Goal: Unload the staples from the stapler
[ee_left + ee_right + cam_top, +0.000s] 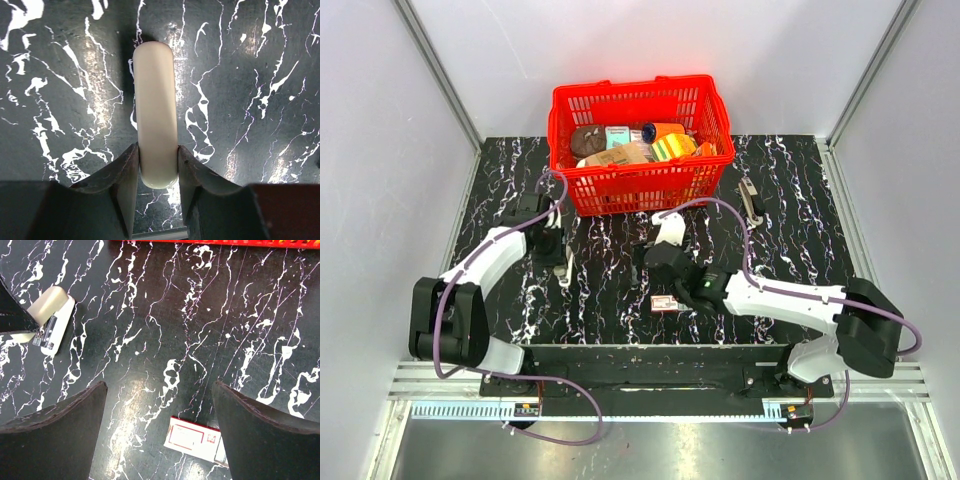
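Note:
I need to move my right gripper to the left in the top view and down astride the cream stapler's near end (563,274) (44,336), which is below the gripper and to that side.
A dark slim stapler (750,200) with a silvery-grey strip lies on the black marbled table, right of the basket, with neither gripper near it. A second, cream-white stapler (156,110) lies flat at the left, and my left gripper (158,147) is shut on its near end. From the right wrist this cream stapler (52,322) shows a metal magazine at its end. My right gripper (160,385) hangs open over the table's middle with nothing between its fingers. It stands well to the right of the cream stapler (566,268). No loose staples show.
A red basket (640,185) full of packets stands at the back centre. A small flat red-and-white box (665,303) lies under my right gripper, close to its right finger in the right wrist view (192,437). Grey walls close in both sides.

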Robot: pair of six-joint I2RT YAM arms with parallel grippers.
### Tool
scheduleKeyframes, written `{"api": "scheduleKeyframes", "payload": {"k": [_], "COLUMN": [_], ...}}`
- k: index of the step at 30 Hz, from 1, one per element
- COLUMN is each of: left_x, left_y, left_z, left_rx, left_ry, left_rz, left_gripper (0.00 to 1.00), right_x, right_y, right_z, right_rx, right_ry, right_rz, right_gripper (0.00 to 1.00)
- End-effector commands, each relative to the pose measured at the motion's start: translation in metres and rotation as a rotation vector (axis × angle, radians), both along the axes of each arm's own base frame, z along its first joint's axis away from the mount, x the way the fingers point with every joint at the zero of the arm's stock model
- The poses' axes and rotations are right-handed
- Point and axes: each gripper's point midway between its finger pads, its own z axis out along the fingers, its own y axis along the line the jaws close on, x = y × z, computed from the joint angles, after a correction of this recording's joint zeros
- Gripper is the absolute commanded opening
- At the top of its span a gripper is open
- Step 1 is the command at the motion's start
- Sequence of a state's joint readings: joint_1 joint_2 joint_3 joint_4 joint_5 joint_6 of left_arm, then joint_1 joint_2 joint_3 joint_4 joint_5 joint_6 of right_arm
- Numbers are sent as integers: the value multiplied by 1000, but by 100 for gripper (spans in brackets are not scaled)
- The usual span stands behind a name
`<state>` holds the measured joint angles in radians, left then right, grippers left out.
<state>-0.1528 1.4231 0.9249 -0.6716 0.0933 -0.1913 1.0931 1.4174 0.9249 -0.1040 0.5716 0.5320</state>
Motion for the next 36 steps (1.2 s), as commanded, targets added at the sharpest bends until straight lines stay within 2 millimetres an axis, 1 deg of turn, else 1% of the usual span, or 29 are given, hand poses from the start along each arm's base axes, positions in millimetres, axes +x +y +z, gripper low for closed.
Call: {"api": "scheduleKeyframes", "payload": {"k": [1,3,5,6,7,8,10,11,12,13,14,15,17,18,19,21,22,23,24,25,27,30,34,36], "left_x": [11,11,15,18,20,24,31,35,37,39,43,42,42,39,34,22,18,14,9,6,2,-3,-5,-6], "left_y": [-5,-9,-9,-10,-9,-9,-5,-2,3,10,19,27,51,59,68,79,86,91,95,100,104,108,123,128], "left_z": [-2,-2,5,12,19,28,49,62,73,85,99,109,127,133,137,144,148,149,151,151,148,136,112,107], "left_rx": [9,0,-3,-2,4,10,26,20,5,-12,-25,-36,-58,-77,-89,-169,-176,-149,-112,-77,-35,-4,55,62], "left_ry": [-30,-26,-39,-55,-66,-81,-116,-141,-157,-178,-210,-223,-260,-267,-277,-314,-344,-354,-369,-376,-375,-348,-291,-292], "left_rz": [-26,-43,-53,-58,-67,-71,-79,-80,-77,-68,-51,-38,8,30,21,33,50,57,55,59,47,34,72,100], "left_gripper": [32,44,55,63,73,80,96,99,99,99,99,99,99,99,99,99,99,99,99,96,92,91,89,88], "right_x": [5,5,6,6,8,8,10,13,13,13,14,14,10,8,7,12,15,17,19,20,22,21,17,15], "right_y": [7,10,12,13,15,17,21,25,30,39,49,58,82,95,103,118,124,132,140,147,164,186,212,218], "right_z": [14,10,7,3,5,3,3,6,7,10,5,2,-9,-15,-22,-34,-36,-40,-41,-40,-38,-34,-32,-38], "right_rx": [7,-11,-36,-53,-51,-60,-54,-28,-15,6,0,-11,-41,-62,-89,-122,-121,-123,-107,-87,-37,4,39,33], "right_ry": [-12,10,32,50,59,72,87,92,100,112,131,149,197,221,242,279,299,316,323,326,331,337,338,346], "right_rz": [-24,-25,-40,-48,-61,-69,-91,-106,-107,-87,-67,-36,58,109,146,141,119,106,94,89,88,107,126,127], "right_gripper": [91,91,93,94,97,100,99,99,99,99,99,99,100,99,100,98,93,89,88,88,88,88,87,86]}}
